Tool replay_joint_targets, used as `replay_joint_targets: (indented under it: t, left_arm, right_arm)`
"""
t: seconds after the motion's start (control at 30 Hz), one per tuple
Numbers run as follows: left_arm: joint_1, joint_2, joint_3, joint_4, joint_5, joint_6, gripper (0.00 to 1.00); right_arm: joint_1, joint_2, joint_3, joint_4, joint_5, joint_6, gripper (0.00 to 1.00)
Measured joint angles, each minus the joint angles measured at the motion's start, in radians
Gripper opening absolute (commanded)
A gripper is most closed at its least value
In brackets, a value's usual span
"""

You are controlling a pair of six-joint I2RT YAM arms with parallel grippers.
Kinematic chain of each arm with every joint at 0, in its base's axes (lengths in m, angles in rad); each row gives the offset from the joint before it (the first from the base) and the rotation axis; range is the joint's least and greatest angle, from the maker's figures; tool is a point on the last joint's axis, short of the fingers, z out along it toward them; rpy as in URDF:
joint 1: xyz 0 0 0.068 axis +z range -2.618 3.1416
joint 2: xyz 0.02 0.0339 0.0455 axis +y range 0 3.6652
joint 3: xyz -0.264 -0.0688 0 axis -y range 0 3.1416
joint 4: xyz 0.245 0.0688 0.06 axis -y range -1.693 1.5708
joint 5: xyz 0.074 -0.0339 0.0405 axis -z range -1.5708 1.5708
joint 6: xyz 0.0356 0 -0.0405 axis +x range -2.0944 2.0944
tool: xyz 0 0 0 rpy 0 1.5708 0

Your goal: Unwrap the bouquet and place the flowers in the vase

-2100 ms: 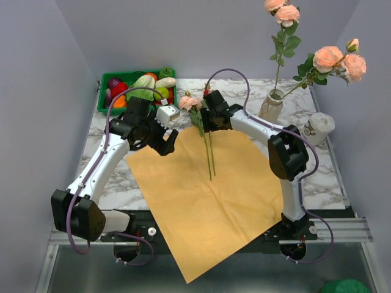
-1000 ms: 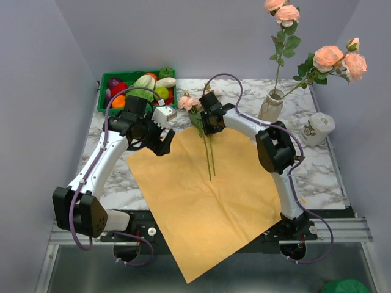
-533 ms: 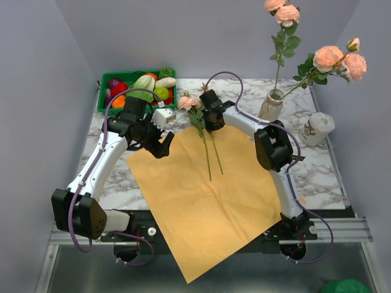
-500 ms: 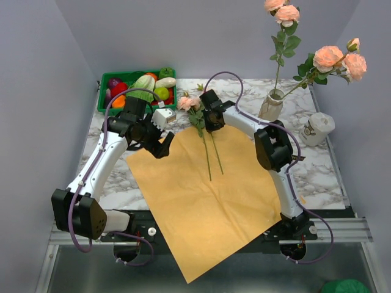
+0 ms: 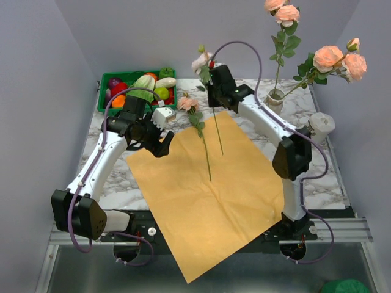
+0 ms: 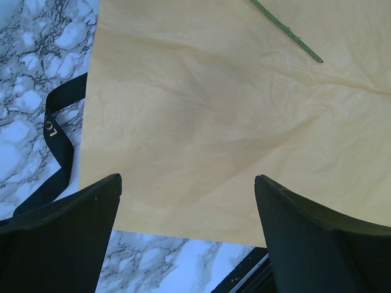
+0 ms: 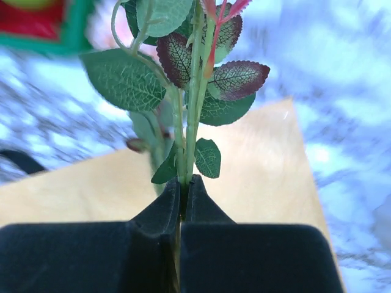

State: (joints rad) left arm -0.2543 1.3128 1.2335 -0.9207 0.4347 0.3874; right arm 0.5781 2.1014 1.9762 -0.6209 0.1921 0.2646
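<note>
I should move my right gripper over to the vase's opening (image 5: pixel 277 94), which is to its right in the top view, and let go of the pale pink rose's stem where other roses stand.
My right gripper (image 5: pixel 214 96) is shut on the green stem (image 7: pixel 194 91) of one pale pink rose (image 5: pixel 201 61). It holds that flower slanting, nearly level, above the table's back edge, with the stem's lower end (image 5: pixel 219 137) hanging over the orange-yellow paper (image 5: pixel 208 189). In the right wrist view the jaws (image 7: pixel 184 183) pinch the stem just below its leaves (image 7: pixel 125 79). A second rose (image 5: pixel 187 102) lies across the paper's back edge, its head on the marble. The beige vase (image 5: pixel 270 105) stands at the back right with several roses in it. My left gripper (image 5: pixel 164 144) hangs open over the paper's left edge (image 6: pixel 187 183).
A green basket (image 5: pixel 102 85) of plastic vegetables sits at the back left. A squat white pot (image 5: pixel 319 127) stands right of the vase. The black ribbon (image 6: pixel 58 152) lies on the marble beside the paper's left edge. The paper's near corner overhangs the table front.
My right gripper has shut on one rose's stem and lifted it up and back off the paper. The other rose stays lying there. The left arm has hardly moved.
</note>
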Motion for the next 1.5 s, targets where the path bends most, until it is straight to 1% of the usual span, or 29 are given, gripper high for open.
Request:
replay_joint_targets:
  t: [0.1, 0.2, 0.33, 0.43, 0.63, 0.8, 0.97, 1.23, 1.5]
  left_arm:
    - [0.000, 0.000, 0.000, 0.000, 0.000, -0.006, 0.99]
    - [0.000, 0.000, 0.000, 0.005, 0.000, -0.012, 0.99]
    - [0.000, 0.000, 0.000, 0.017, 0.001, -0.018, 0.99]
    - [0.000, 0.000, 0.000, 0.027, 0.000, -0.023, 0.99]
    - [0.006, 0.000, 0.000, 0.043, 0.001, -0.029, 0.99]
    - [0.012, 0.000, 0.000, 0.044, 0.001, -0.029, 0.99]
    - [0.013, 0.000, 0.000, 0.044, 0.004, -0.029, 0.99]
    - [0.016, 0.002, 0.000, 0.044, 0.005, -0.029, 0.99]
    - [0.017, 0.011, 0.000, 0.043, 0.012, -0.029, 0.99]
  right_arm:
    - [-0.005, -0.151, -0.003, 0.083, 0.006, -0.057, 0.01]
    - [-0.014, -0.333, -0.084, 0.240, 0.019, -0.127, 0.01]
    - [-0.037, -0.566, -0.313, 0.550, 0.033, -0.241, 0.01]
    - [-0.072, -0.646, -0.408, 0.713, 0.036, -0.294, 0.01]
    - [-0.172, -0.708, -0.554, 0.971, 0.058, -0.381, 0.01]
    - [-0.188, -0.720, -0.653, 1.123, 0.091, -0.461, 0.01]
    - [-0.204, -0.720, -0.692, 1.229, 0.139, -0.517, 0.01]
    - [-0.259, -0.739, -0.719, 1.303, 0.168, -0.546, 0.01]
    - [-0.266, -0.742, -0.784, 1.352, 0.187, -0.561, 0.01]
